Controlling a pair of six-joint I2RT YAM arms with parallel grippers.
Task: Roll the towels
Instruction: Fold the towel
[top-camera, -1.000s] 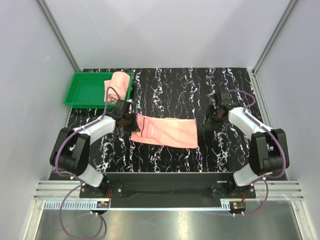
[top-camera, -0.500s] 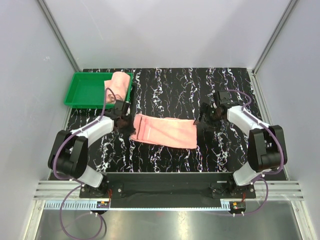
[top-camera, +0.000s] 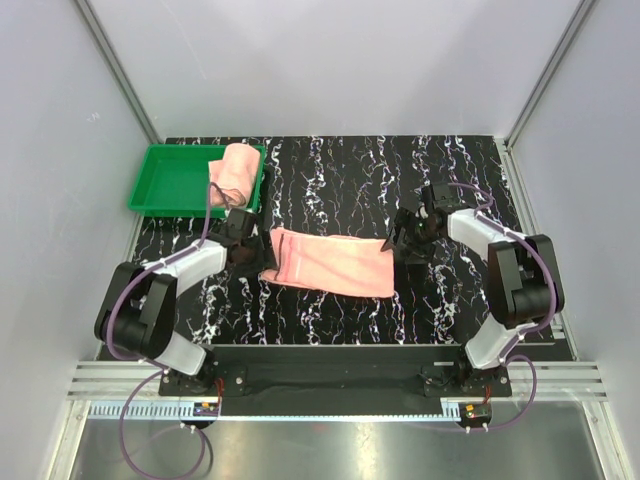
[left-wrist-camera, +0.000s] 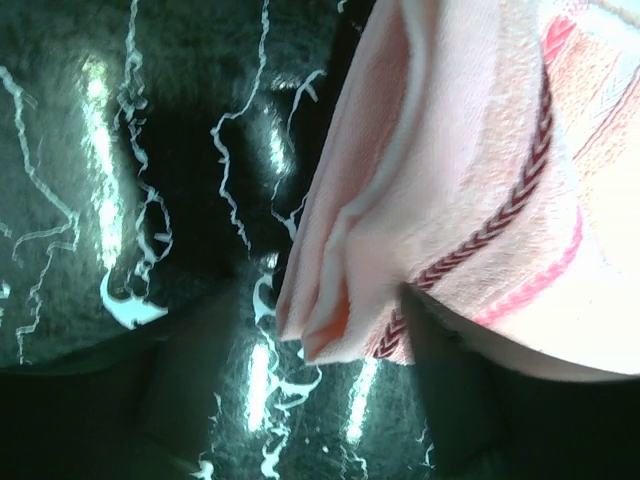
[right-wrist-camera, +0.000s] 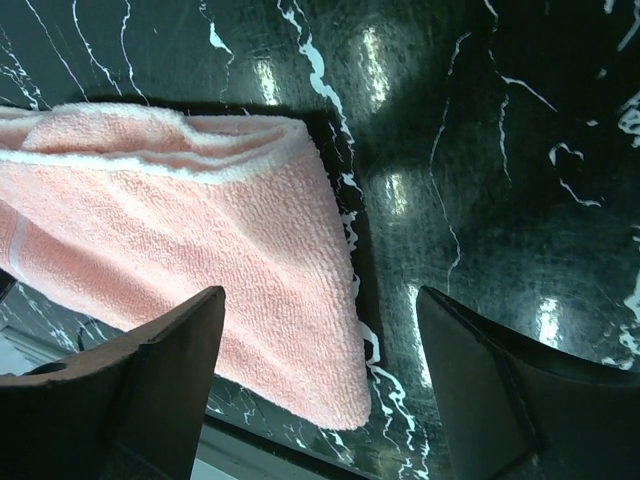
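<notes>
Next, my right gripper draws its open fingers back onto the towel's near corner, since that corner lies back from the gripper, which is by the towel's far corner.
One salmon-pink towel lies folded in a long flat strip on the black marble table. My left gripper stands open at its left end. In the left wrist view the folded, braid-trimmed corner of the towel rests between the gripper's open fingers. My right gripper is open at the right end. In the right wrist view the towel's corner lies between the spread fingers of the gripper. A second towel lies folded inside the green tray, at its right end.
The green tray sits at the table's back left corner. Aluminium frame posts and pale walls close in the table on three sides. The arm bases stand on a black bar at the near edge.
My left gripper has opened and let go of the towel's left end. My right gripper has swung left to the towel's right end and opened wider. The towel stays flat.
</notes>
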